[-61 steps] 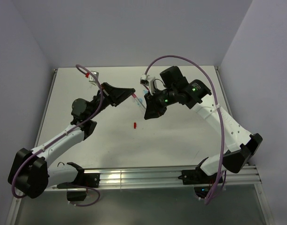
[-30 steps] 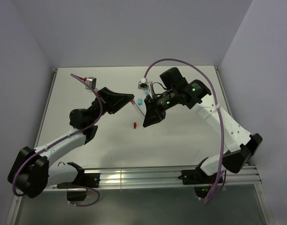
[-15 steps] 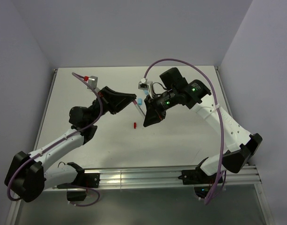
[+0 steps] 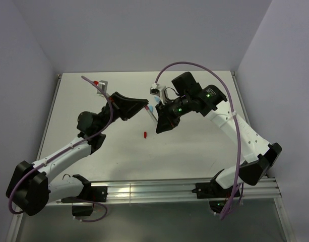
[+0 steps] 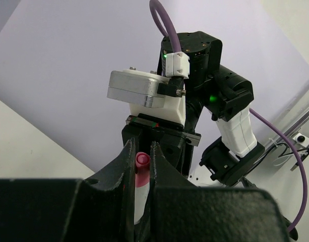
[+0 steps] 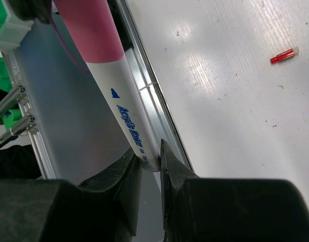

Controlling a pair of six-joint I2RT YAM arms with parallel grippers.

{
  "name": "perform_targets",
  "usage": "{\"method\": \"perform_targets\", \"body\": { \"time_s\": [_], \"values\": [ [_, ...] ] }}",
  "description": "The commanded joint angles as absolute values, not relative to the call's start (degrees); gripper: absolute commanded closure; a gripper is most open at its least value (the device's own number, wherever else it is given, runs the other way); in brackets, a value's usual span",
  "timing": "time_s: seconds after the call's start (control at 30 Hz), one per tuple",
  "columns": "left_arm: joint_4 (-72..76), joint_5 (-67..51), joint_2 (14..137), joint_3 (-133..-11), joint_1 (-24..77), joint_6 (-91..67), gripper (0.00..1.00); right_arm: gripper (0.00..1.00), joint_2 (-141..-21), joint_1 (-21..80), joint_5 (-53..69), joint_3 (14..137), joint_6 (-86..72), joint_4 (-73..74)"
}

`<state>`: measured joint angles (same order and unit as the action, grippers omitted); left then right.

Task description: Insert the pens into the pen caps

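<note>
The caps lie mid-table, so my left gripper will swing left in the top view and lower the pen onto bare tabletop near the wall to release it.
A white pen (image 6: 126, 121) with blue lettering and a pink upper part slants up from my right gripper (image 6: 150, 148), which is shut on the barrel's lower end. My left gripper (image 5: 142, 146) is shut on a pen's pink end (image 5: 142, 166), with white barrel below it. From above, one thin pen (image 4: 150, 113) spans between the left gripper (image 4: 145, 106) and the right gripper (image 4: 157, 126), both held above the table. Both hold the same pen. A light blue cap (image 4: 150, 107) shows beside them. A small red cap (image 4: 144, 134) (image 6: 284, 55) lies on the table.
The white table (image 4: 194, 146) has a metal rail (image 4: 144, 190) along its near edge and grey walls on three sides. Purple cables (image 4: 194, 64) loop over both arms. The right arm's wrist (image 5: 194, 65) fills the middle of the left wrist view.
Both grippers stayed shut and close together. The left gripper shifted slightly towards the table's near edge, and the right gripper moved a little with the pen.
</note>
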<state>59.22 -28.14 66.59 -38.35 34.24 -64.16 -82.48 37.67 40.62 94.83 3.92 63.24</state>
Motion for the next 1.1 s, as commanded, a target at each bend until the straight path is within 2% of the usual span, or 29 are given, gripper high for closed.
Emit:
{"method": "perform_targets", "body": {
  "time_s": [0.0,0.17,0.4,0.43,0.47,0.5,0.53,0.6,0.63,0.8,0.9,0.93,1.07],
  "values": [
    [40.97,-56.34,69.0,-34.19,42.45,-63.99,1.0,1.0,-82.35,35.42,40.43,104.33,1.32,27.25],
    [40.17,-56.25,69.87,-35.86,38.77,-65.13,1.0,1.0,-81.21,35.25,42.18,101.26,1.14,27.33],
    [40.7,-56.86,72.59,-42.35,27.88,-66.18,1.0,0.99,-79.02,34.89,44.03,95.54,1.85,27.42],
    [40.52,-57.04,73.03,-44.63,27.17,-65.83,1.0,0.91,-78.67,34.89,44.38,94.93,1.85,27.33],
    [40.69,-57.56,73.56,-45.61,26.38,-65.92,1.0,0.77,-78.66,34.89,44.73,93.88,1.85,27.42],
    [40.52,-57.83,74.43,-47.7,24.89,-65.92,1.0,0.68,-78.58,34.89,45.08,93.43,1.93,27.42],
    [39.21,-58.09,74.88,-48.94,24.18,-64.96,1.0,0.52,-78.23,34.89,44.83,92.3,2.02,27.42],
    [36.58,-58.8,76.11,-52.01,22.07,-63.64,1.0,0.41,-77.79,34.89,44.56,91.5,2.2,27.33],
    [35.87,-58.8,76.46,-52.81,21.36,-63.28,1.0,0.33,-77.61,34.89,44.3,91.06,2.28,27.33],
    [24.02,-58.45,78.39,-60.18,16.54,-53.92,1.0,0.2,-76.55,34.89,42.72,88.42,3.25,27.6],
    [4.45,-56.17,80.58,-68.68,14.77,-39.1,1.0,0.12,-75.24,34.89,41.14,86.58,3.95,28.03],
    [-8.74,-52.86,81.55,-71.34,14.5,-34.85,1.0,0.08,-75.06,34.89,40.09,85.79,4.3,28.3],
    [-30.17,-43.61,88.13,-84.34,12.14,-17.96,1.0,0.0,-73.65,34.54,36.93,84.11,5.45,29.97]
  ]
}}
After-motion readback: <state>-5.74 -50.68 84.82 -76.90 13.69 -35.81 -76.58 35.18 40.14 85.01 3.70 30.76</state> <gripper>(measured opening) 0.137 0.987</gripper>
